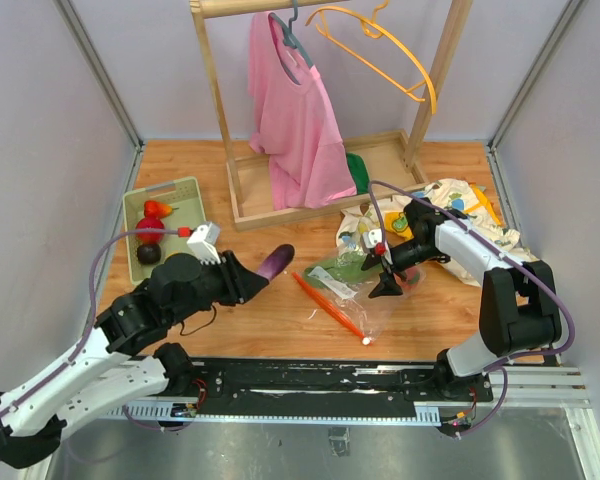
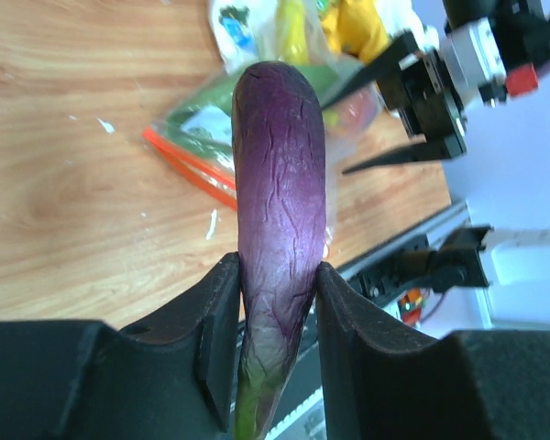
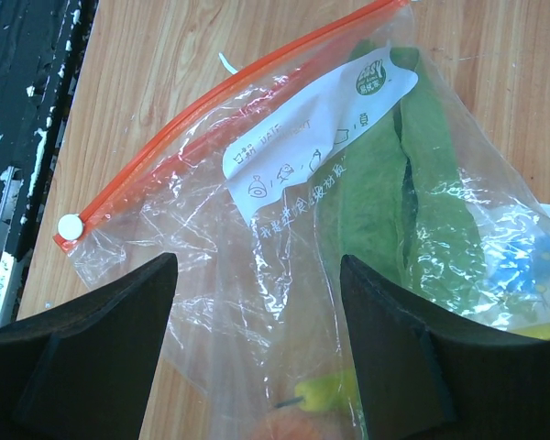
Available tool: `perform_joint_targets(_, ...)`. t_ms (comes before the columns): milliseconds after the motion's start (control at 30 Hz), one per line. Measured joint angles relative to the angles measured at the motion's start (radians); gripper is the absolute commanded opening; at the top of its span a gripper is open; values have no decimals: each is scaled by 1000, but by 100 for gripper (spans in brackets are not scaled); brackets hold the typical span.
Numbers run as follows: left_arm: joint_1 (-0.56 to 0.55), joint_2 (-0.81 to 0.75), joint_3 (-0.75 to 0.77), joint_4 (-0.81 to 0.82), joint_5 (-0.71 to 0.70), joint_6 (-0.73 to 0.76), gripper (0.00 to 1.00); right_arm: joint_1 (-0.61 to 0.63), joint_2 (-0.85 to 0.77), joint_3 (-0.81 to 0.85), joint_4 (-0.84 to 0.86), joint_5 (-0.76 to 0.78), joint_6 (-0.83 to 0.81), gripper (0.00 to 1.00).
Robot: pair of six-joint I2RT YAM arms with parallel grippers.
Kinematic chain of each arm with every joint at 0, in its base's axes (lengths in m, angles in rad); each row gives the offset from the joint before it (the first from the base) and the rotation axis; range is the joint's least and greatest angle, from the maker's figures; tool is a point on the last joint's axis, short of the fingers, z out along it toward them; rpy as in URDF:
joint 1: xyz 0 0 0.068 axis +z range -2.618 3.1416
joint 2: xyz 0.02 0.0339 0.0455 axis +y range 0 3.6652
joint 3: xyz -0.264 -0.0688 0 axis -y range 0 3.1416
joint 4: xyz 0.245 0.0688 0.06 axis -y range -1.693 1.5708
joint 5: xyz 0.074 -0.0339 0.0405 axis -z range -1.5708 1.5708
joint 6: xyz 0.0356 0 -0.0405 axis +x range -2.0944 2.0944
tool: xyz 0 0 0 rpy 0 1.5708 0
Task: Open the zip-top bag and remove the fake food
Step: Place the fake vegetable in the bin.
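Observation:
My left gripper should swing outward and left in the top view, over the tray's far corner (image 1: 184, 194), to release the eggplant, since food pieces lie inside.
My left gripper (image 1: 256, 276) is shut on a purple eggplant (image 2: 280, 174), a piece of the fake food, held above the table between the tray and the bag; the eggplant's tip (image 1: 278, 260) points right. The clear zip-top bag (image 1: 358, 288) lies on the wood with its orange-red zipper strip (image 3: 229, 96) and white label (image 3: 312, 156) facing up. Inside it are a long green piece (image 3: 422, 183) and a yellow and orange piece (image 3: 325, 399). My right gripper (image 3: 257, 266) is open, hovering just over the bag with plastic showing between its fingers.
A pale green tray (image 1: 185, 184) at the left holds red and dark fake food pieces (image 1: 150, 230). A wooden rack base (image 1: 280, 212) stands behind, with a pink shirt (image 1: 295, 120) and an orange hanger (image 1: 400, 60). A dinosaur-print cloth (image 1: 460, 205) lies at the right.

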State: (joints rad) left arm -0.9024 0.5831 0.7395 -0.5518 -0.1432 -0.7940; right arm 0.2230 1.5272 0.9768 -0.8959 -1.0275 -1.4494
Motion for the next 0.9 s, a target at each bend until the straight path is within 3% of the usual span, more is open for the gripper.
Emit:
perform_joint_targets(200,153,72,105,-121,-29,19,0,0,0,0,0,-2,32,72)
perform_joint_targets(467,439,179,164,-203,5,123,0,0,0,13,0,-2,77,71)
perform_joint_targets(767,820,268,121,-43,194,185,0,0,1,24,2,2,144,72)
perform_joint_targets(900,919,325,96,39,249,175,0,0,1,35,7,4,170,72)
